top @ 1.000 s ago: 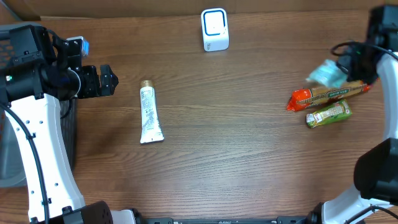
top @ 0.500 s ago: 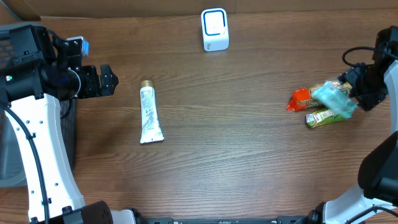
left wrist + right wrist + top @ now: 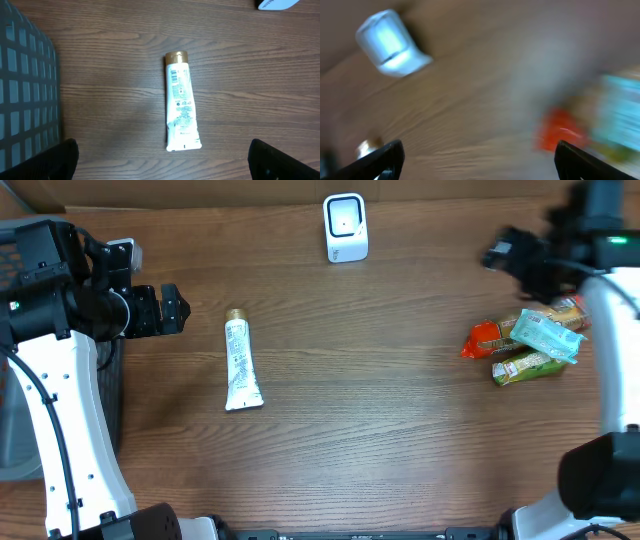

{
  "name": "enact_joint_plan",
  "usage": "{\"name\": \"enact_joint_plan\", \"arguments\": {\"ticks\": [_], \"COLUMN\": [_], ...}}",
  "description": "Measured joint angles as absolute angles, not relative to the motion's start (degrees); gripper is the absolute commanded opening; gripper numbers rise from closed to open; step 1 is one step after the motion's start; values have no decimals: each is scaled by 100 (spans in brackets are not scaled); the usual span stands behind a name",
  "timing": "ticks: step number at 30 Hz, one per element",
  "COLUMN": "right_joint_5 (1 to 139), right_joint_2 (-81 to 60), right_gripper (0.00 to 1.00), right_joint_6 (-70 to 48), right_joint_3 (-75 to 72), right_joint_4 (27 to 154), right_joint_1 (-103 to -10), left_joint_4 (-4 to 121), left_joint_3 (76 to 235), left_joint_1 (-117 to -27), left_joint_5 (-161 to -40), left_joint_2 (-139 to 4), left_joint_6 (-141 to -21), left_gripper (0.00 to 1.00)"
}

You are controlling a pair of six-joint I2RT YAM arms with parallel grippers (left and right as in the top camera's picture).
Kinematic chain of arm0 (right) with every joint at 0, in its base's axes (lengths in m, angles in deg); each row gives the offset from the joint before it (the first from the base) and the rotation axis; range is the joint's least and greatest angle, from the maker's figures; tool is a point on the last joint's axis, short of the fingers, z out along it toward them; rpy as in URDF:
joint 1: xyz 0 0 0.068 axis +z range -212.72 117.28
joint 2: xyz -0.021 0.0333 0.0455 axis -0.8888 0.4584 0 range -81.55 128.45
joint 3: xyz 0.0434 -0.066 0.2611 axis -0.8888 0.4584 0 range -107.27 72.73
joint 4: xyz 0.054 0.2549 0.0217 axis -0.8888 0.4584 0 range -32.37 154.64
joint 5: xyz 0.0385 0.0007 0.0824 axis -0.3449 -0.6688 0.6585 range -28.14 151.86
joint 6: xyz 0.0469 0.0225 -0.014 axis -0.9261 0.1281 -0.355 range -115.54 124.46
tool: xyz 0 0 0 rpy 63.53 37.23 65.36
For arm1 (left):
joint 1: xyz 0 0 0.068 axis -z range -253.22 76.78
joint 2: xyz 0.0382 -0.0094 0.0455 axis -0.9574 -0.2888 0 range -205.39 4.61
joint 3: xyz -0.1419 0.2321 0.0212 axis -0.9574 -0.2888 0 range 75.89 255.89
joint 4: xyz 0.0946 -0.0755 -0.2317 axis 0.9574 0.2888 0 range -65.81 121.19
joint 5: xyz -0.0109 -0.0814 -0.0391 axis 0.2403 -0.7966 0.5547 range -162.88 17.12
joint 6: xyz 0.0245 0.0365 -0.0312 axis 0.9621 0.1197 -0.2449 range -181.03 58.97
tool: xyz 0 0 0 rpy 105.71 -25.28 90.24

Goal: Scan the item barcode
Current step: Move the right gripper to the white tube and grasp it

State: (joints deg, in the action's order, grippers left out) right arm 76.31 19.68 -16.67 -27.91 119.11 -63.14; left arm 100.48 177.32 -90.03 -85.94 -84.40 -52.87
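I need to move my right gripper left in the overhead view, back and down onto the middle of the white tube [image 3: 241,368], as bare wood surrounds it.
The white barcode scanner [image 3: 345,227] with a blue-rimmed face stands at the back middle of the table; it is blurred in the right wrist view [image 3: 390,42]. A white tube with a gold cap [image 3: 241,362] lies left of centre and shows lengthwise in the left wrist view [image 3: 181,107]. My left gripper [image 3: 170,309] hangs open to the tube's left, nothing between its fingers [image 3: 60,160]. A teal packet [image 3: 546,335] rests loose on an orange wrapper [image 3: 490,336] and a green wrapper [image 3: 528,365] at the right. My right gripper [image 3: 497,256] is open and empty, behind that pile.
A dark mesh basket [image 3: 25,95] stands at the far left beside my left arm. The right wrist view is motion-blurred; the orange wrapper [image 3: 560,130] and teal packet [image 3: 620,112] smear across its right side. Bare wood lies between the tube and the wrappers.
My right gripper opened and let the teal packet drop onto the wrappers, then swung back and left toward the scanner. The left arm and the tube have not moved.
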Motion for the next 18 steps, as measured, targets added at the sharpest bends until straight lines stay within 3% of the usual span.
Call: {"name": "enact_joint_plan", "arguments": {"ticks": [8, 18], "right_joint_5": [7951, 8587], "right_joint_2": [2986, 4451], "right_gripper": [96, 94], "right_joint_6": [-1540, -1518], "right_joint_3": [-2819, -2819], "right_joint_4": [10346, 8873], "right_joint_1": [-3991, -2435], "left_joint_4": [10046, 10048], "left_joint_3": [17732, 17732], "left_joint_1": [-9003, -9003], "left_joint_5": [-8594, -8594], "left_joint_2": [-8443, -8443], "left_joint_6": [-5287, -5287], "left_gripper": [100, 100]}}
